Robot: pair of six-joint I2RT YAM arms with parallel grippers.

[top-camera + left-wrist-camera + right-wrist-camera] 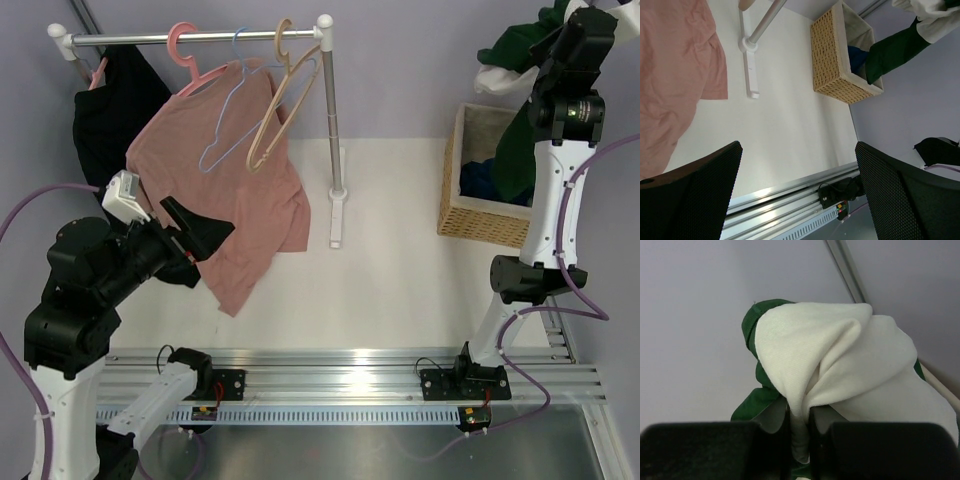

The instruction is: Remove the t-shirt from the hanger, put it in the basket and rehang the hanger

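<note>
The fold of the t-shirt goes down with my right gripper inside the wicker basket's opening point(488, 152) below it next for release, as a dark green sleeve already hangs over the opening.
The t-shirt point(512, 48), white with dark green sleeves, hangs bunched from my right gripper point(572, 12) at the top right, above the wicker basket. In the right wrist view my right gripper point(800, 421) is shut on a fold of the t-shirt's white cloth point(840, 355). The t-shirt also shows in the left wrist view point(890, 50). The light-blue wire hanger point(203, 160) hangs bare on the rack bar, in front of the pink shirt. My left gripper point(195, 230) is open and empty beside the pink shirt's lower edge; in its wrist view point(797, 146) nothing lies between the fingers.
A dusty-pink shirt point(235, 190) hangs on a pink hanger, a bare wooden hanger point(275, 115) beside it, and a black garment point(110, 110) at the rack's left end. The rack's upright pole point(331, 130) stands mid-table. The wicker basket point(480, 215) holds dark clothes.
</note>
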